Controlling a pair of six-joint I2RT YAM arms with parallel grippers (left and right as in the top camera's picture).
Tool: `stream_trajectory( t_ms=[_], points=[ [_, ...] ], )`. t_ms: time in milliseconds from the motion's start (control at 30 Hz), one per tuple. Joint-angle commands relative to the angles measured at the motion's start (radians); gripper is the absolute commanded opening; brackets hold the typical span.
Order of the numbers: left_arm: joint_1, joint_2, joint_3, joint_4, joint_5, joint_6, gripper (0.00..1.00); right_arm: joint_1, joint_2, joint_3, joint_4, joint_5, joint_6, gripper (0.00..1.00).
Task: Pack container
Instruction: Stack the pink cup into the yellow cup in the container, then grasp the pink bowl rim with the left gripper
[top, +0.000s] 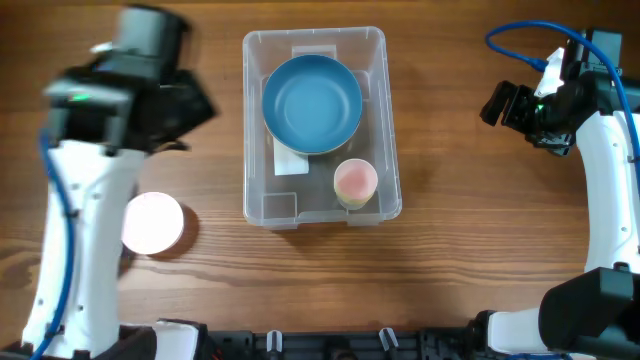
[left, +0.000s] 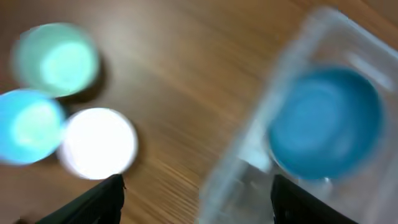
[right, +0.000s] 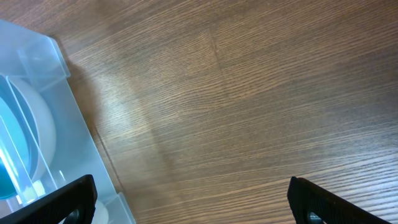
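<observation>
Blue and green bowls crowd the side of the rim opposite the container. My left gripper should next move down, back toward the pink bowl (top: 152, 222), onto the rim's container-facing side to close.
The clear plastic container (top: 260, 130) stands in the middle of the table. Inside it are a round blue bowl (top: 312, 103) and a pink cup (top: 355, 181). A pale pink bowl stands on the table at the left. My left gripper (left: 196, 199) is open and empty, high above the table between the container (left: 249, 168) and the bowls at the left. The blurred left wrist view shows the pale pink bowl, a light blue bowl (left: 26, 126) and a green bowl (left: 56, 59). My right gripper (right: 189, 199) is open and empty over bare wood, right of the container (right: 62, 118).
The table is brown wood. The left arm (top: 85, 230) hides the light blue and green bowls in the overhead view. The right arm (top: 600, 150) stands along the right edge with a blue cable.
</observation>
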Motion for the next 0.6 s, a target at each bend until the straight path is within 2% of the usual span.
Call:
stream_trajectory(
  t_ms=[0,100,167,300,500,533,567],
  points=[
    [0.151,0.029,-0.164,0.033,0.023,-0.018,0.78,0.0,0.009,-0.012,0.005,0.009,-0.007,1.0],
    [0.23,0.029,-0.388,0.169,0.09,-0.017,0.8,0.001,0.009,-0.012,0.005,0.009,-0.006,1.0],
    [0.243,0.037,-0.566,0.291,0.095,-0.017,0.8,0.001,0.009,-0.012,0.004,0.009,-0.006,1.0],
    [0.243,0.071,-0.792,0.489,0.095,-0.013,0.83,0.001,0.009,-0.012,0.003,0.009,-0.006,0.99],
    [0.243,0.161,-0.841,0.609,0.095,-0.008,0.82,0.001,0.009,-0.012,-0.002,0.009,-0.008,0.99],
    [0.243,0.171,-0.841,0.619,0.095,-0.006,0.81,0.001,0.009,-0.012,-0.002,0.01,-0.008,1.0],
    [0.243,0.179,-0.841,0.624,0.095,-0.006,0.75,0.001,0.009,-0.012,-0.002,0.009,-0.01,1.0]
  ],
)
